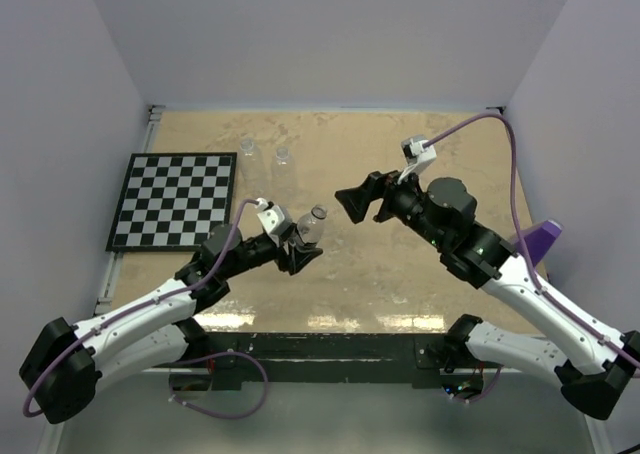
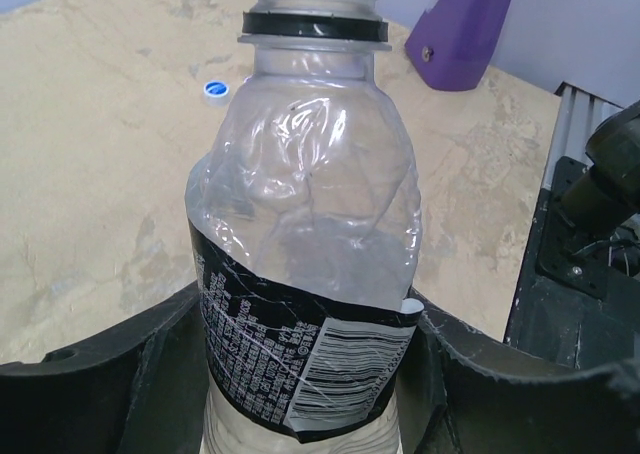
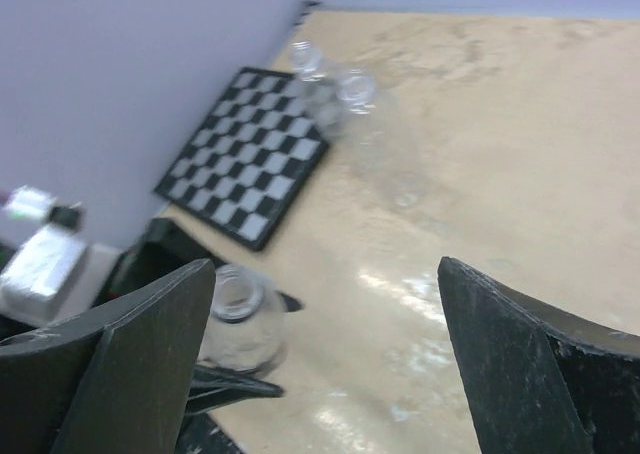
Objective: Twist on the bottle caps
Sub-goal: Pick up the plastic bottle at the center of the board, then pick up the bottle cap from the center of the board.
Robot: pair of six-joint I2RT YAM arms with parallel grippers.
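My right gripper needs to go to the right in the top view, tip down and lower beside the blue cap (image 2: 214,91), since the held bottle is uncapped.
My left gripper (image 1: 298,250) is shut on a clear bottle (image 1: 313,223) and holds it tilted above the table's middle. In the left wrist view this bottle (image 2: 305,174) has a torn black label, a black neck ring and an open, uncapped mouth, and sits between my fingers (image 2: 120,364). A blue cap (image 2: 214,91) with a white centre lies on the table beyond it. My right gripper (image 1: 352,203) is open and empty, just right of the held bottle (image 3: 238,319). Two more clear bottles (image 1: 247,146) (image 1: 283,155) stand at the back. No black cap shows.
A chessboard mat (image 1: 175,199) lies at the left and shows in the right wrist view (image 3: 245,154). A purple object (image 1: 537,241) sits at the right edge, also in the left wrist view (image 2: 462,24). The two back bottles (image 3: 330,84) stand by the mat's far corner.
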